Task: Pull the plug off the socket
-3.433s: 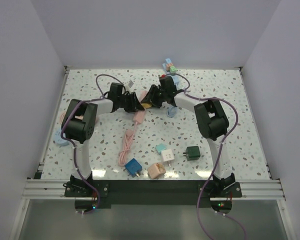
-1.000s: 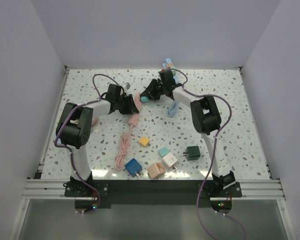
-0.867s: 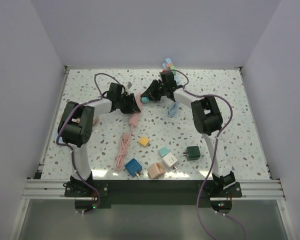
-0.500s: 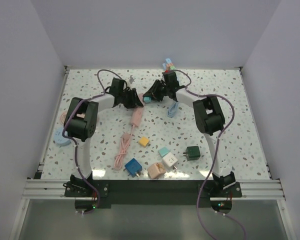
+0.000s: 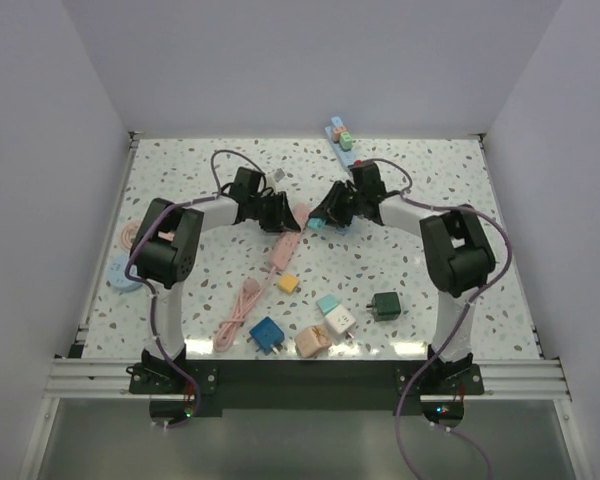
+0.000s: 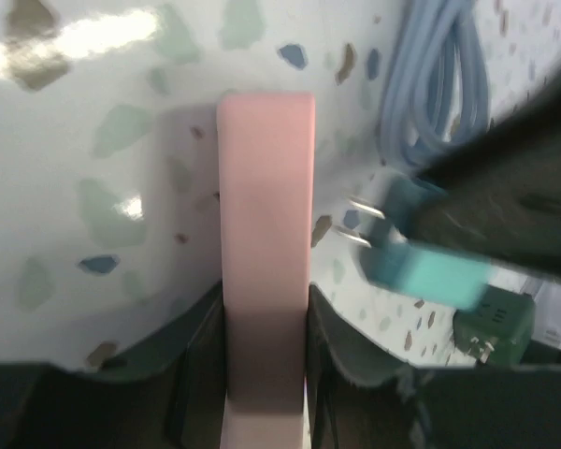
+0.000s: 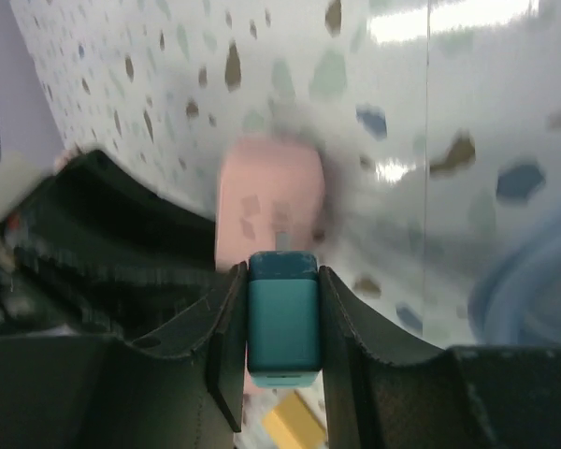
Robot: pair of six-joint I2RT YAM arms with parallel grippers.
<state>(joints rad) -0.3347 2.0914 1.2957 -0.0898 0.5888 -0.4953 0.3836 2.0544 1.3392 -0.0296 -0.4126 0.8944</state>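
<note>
My right gripper will move back and down to release the teal plug (image 5: pixel 315 222) on the clear tabletop (image 5: pixel 330 286) beside the mint plug, as its prongs are off the socket.
My left gripper (image 5: pixel 283 215) is shut on the pink socket strip (image 5: pixel 298 213), whose pink cable (image 5: pixel 242 305) trails toward the near edge. In the left wrist view the strip (image 6: pixel 266 215) runs up between my fingers (image 6: pixel 266 337). My right gripper (image 5: pixel 325 214) is shut on a teal plug (image 5: pixel 315 222). The plug (image 6: pixel 421 267) hangs just right of the strip with its bare prongs showing, apart from the socket. In the right wrist view the plug (image 7: pixel 282 318) sits between my fingers (image 7: pixel 282 281) with the pink strip's end (image 7: pixel 266 201) just beyond it.
Loose plugs lie near the front: yellow (image 5: pixel 287 283), mint (image 5: pixel 327 303), white (image 5: pixel 339 320), dark green (image 5: pixel 385 305), blue (image 5: pixel 266 333), peach (image 5: pixel 312 342). A power strip (image 5: pixel 340 137) lies at the back edge. A light blue cable (image 6: pixel 430 84) is coiled under the right arm.
Both grippers have moved right and toward the front, dragging the pink cable along. The teal plug, pressed against the strip's end before, now stands apart from it with prongs bare.
</note>
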